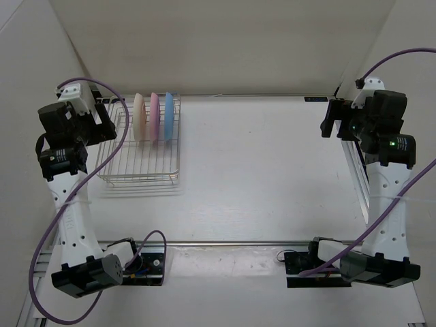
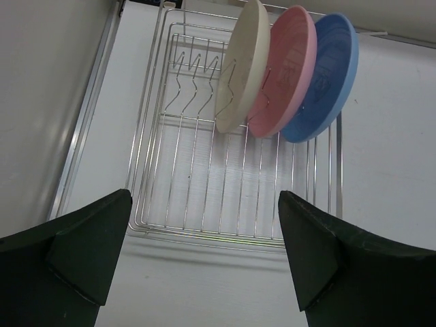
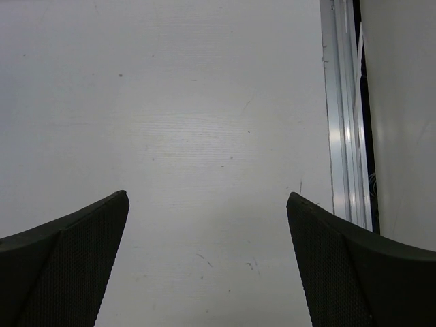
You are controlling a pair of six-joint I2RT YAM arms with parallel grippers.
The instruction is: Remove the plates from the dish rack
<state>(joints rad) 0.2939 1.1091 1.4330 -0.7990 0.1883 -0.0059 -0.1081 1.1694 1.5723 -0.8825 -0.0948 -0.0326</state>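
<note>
The cream plate's upper rim (image 1: pixel 137 112) (image 2: pixel 264 58) lies below my left gripper and to its right in the top view, so the gripper lowers and turns onto it next.
The silver wire dish rack (image 1: pixel 141 179) stands at the far left of the table. Three plates stand on edge side by side at its far end: cream (image 1: pixel 139 117), pink (image 1: pixel 154 117) and light blue (image 1: pixel 169 117). My left gripper (image 1: pixel 107 119) hovers over the rack's left side, open and empty. In the left wrist view the gripper (image 2: pixel 204 255) is wide open over the rack's rail (image 2: pixel 144 139), with the cream (image 2: pixel 242 65), pink (image 2: pixel 287 68) and blue (image 2: pixel 328 78) plates ahead. My right gripper (image 1: pixel 332 120) is at the far right, open and empty over bare table (image 3: pixel 208 262).
An aluminium rail (image 3: pixel 343 116) runs along the table's right edge beside my right gripper. White walls enclose the back and sides. The arm bases and cables sit along the near edge (image 1: pixel 218 243).
</note>
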